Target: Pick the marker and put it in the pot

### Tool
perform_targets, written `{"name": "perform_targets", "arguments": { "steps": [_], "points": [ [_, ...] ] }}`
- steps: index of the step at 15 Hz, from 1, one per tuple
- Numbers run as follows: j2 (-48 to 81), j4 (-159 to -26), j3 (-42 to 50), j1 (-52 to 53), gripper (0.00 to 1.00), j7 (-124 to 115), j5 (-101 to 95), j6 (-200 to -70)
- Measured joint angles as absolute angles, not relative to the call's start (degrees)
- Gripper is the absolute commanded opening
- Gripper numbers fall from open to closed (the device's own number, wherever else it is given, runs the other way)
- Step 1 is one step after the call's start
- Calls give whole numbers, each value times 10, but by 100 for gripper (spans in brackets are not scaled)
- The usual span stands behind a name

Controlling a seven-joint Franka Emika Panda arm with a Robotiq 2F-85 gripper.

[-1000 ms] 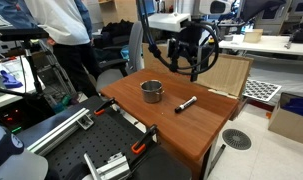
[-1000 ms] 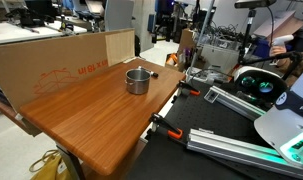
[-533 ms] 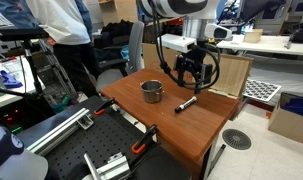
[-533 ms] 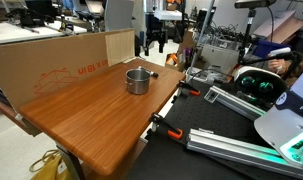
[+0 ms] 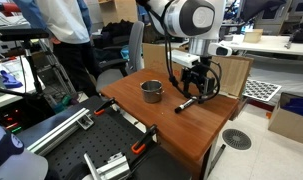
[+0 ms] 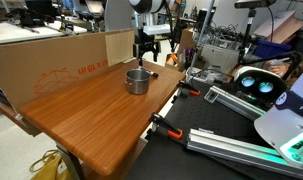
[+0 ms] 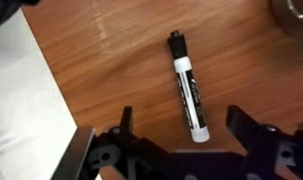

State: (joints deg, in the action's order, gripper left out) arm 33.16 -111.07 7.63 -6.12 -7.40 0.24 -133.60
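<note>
My gripper lowers around the marker's lighter end next, then closes, since that end lies below it, already lined up between the open fingers.
The black marker with a lighter end lies flat on the wooden table, seen from above in the wrist view. It also shows in an exterior view. The small silvery pot stands on the table beside it and shows in both exterior views. Only its rim peeks in at the wrist view's top right corner. My gripper is open, its two fingers straddling the marker's lighter end from above. In an exterior view it hangs just over the marker. The marker also shows in the exterior view from the far side.
A cardboard sheet stands along one table edge; it shows as a panel behind the arm. A person stands near the far left. Clamps grip the table edge. Metal rails lie beside the table.
The arm has come down and toward the marker, from high above the table to just over it. The pot and marker have not moved.
</note>
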Motion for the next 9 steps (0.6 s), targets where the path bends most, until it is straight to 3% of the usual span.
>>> {"name": "perform_targets", "arguments": {
  "steps": [7, 8, 9],
  "points": [
    [391, -1058, 82, -43, 100, -104, -21, -1330],
    [400, -1050, 85, -40, 75, -111, -26, -1324],
    [409, -1040, 87, -36, 74, -119, -31, -1318]
  ]
}}
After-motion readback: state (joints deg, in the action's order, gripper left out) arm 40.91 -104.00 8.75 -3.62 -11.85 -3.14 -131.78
